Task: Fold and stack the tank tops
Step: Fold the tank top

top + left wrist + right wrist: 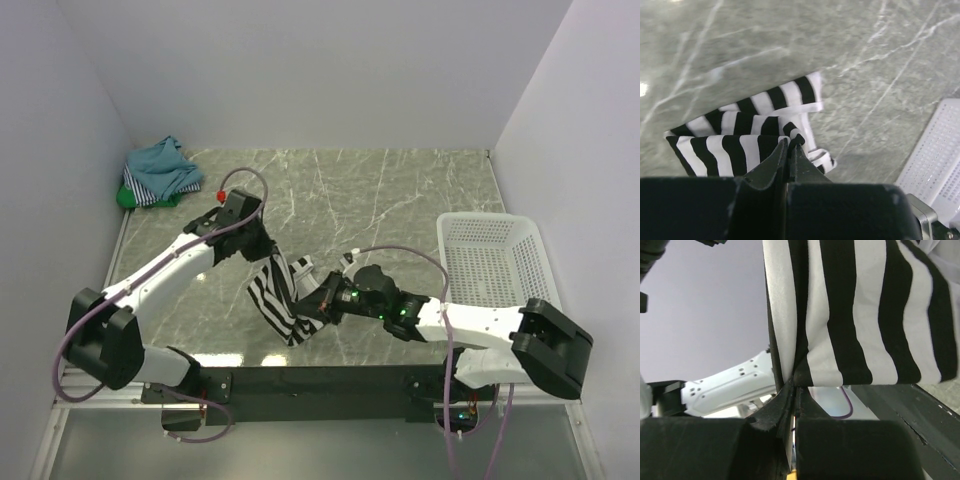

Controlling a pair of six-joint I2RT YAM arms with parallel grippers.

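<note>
Next, my left gripper draws outward and to the right in the top view, sinking slightly, then will release the cloth while still above the marble, because the striped tank top hangs bunched.
The black-and-white striped tank top (277, 298) hangs bunched between my two grippers over the near middle of the table. My left gripper (264, 252) is shut on its upper edge; in the left wrist view the striped cloth (740, 145) is pinched at my fingertips (790, 144). My right gripper (322, 303) is shut on its other edge; in the right wrist view the cloth (865, 315) hangs from my closed jaws (795, 382). The other tank tops, a teal-blue one (162, 165) over a thin-striped one and a green one (128, 197), lie piled at the far left corner.
A white plastic lattice basket (495, 262) stands at the right edge of the marble table (400, 190); it also shows in the left wrist view (935, 155). White walls close in the left, far and right sides.
</note>
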